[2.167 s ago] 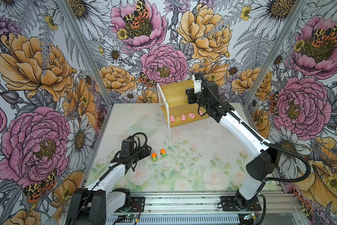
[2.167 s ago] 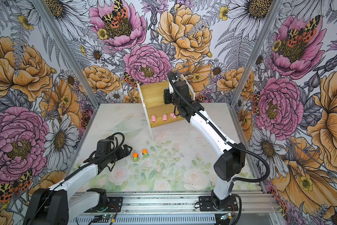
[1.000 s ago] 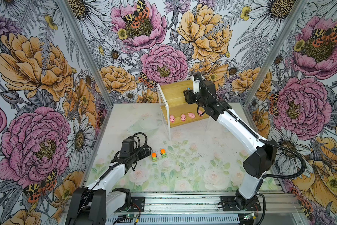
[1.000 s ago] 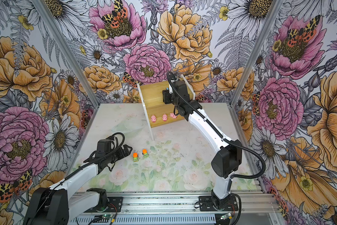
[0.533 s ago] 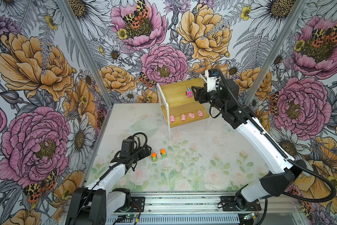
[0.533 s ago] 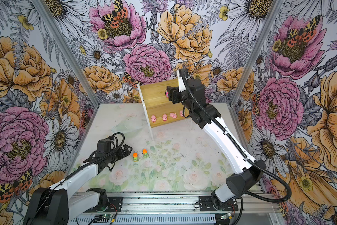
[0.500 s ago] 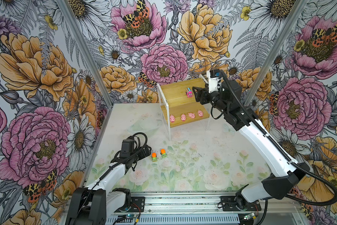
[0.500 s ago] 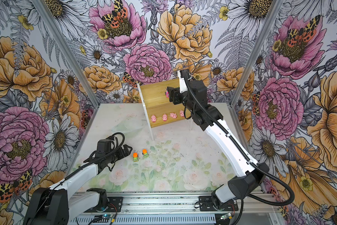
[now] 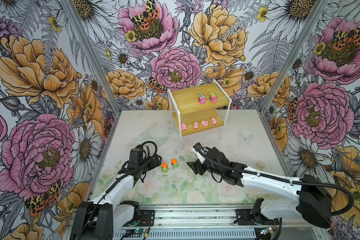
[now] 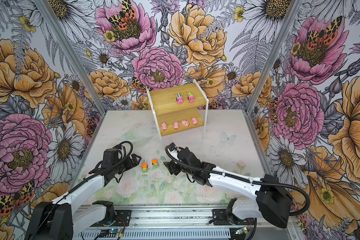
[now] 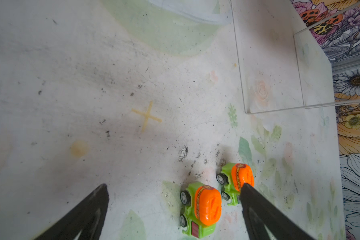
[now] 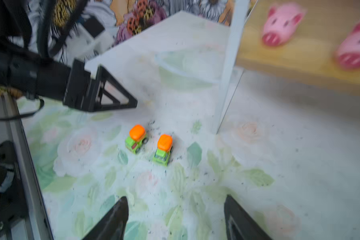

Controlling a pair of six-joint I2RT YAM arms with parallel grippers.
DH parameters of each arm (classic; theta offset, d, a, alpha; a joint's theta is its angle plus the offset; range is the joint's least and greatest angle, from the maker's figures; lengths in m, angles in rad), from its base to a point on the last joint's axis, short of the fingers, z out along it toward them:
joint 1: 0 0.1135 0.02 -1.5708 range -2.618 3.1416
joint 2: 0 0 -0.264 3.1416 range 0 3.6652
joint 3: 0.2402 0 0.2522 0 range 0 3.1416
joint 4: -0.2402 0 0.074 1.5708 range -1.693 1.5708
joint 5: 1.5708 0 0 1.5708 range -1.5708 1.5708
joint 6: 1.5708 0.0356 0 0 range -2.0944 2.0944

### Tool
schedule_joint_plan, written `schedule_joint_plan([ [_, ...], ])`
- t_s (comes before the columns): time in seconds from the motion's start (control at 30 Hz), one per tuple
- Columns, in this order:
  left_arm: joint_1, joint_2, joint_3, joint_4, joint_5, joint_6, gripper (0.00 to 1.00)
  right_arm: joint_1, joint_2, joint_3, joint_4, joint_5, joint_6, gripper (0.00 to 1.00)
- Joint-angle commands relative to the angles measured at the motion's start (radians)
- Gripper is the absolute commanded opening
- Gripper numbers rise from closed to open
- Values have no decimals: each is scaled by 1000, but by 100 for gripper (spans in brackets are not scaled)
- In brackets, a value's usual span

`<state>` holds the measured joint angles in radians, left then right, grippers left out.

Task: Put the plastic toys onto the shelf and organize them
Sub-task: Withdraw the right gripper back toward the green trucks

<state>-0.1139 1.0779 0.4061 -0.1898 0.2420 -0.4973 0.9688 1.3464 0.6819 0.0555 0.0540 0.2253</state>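
Note:
The nearer green truck's orange top (image 9: 174,160) (image 12: 164,142) is below my right gripper, toward my left gripper, so I should move the open fingers across and down to close around it.
The shelf (image 9: 185,97) stands at the back of the table. Two pink trucks (image 9: 202,98) (image 9: 213,97) sit on its upper board, and several pink pigs (image 9: 204,123) line the lower board. Two green trucks with orange tops (image 9: 164,167) (image 9: 174,163) stand on the table in front. My left gripper (image 9: 156,161) is open just left of them; in the left wrist view one truck (image 11: 204,207) lies between its fingers and the other truck (image 11: 237,180) is partly behind a finger. My right gripper (image 9: 192,166) hangs open and empty to their right, with both trucks (image 12: 136,138) (image 12: 164,149) ahead of it.
The shelf's white front leg (image 9: 180,133) comes down just behind the green trucks. Floral walls close in the table on three sides, and a metal rail (image 9: 175,216) runs along the front edge.
The right arm left a second pink truck on the upper board, then swung down from the shelf to the table beside the green trucks. The left arm has not moved.

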Motion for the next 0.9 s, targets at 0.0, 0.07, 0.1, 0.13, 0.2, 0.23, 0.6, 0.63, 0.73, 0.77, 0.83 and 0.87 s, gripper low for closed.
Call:
schedule_joint_plan([
  [0.0,3,-23,1,10,8,7,99,23,61,28,257,87,39,73],
  [0.07,4,-30,-3,10,6,5,99,27,129,40,283,81,41,73],
  [0.1,5,-34,-4,10,4,3,99,27,164,41,311,73,38,73],
  [0.13,8,-36,-6,10,4,2,99,27,198,46,328,67,37,73],
  [0.2,7,-39,-6,7,3,2,99,25,255,71,331,62,34,73],
  [0.23,8,-40,-8,6,4,2,99,25,284,90,329,49,32,73],
  [0.6,13,-15,2,9,7,6,99,24,524,253,304,2,46,72],
  [0.63,14,-15,2,7,7,6,99,24,541,267,301,0,48,71],
  [0.73,13,-14,2,6,7,6,99,21,580,294,287,-5,58,70],
  [0.77,13,-15,2,5,7,6,99,18,589,304,280,-9,60,70],
  [0.83,14,-13,3,4,4,6,99,9,605,322,268,-24,66,68],
  [0.87,14,-10,3,4,3,6,99,5,612,326,264,-28,69,67],
])
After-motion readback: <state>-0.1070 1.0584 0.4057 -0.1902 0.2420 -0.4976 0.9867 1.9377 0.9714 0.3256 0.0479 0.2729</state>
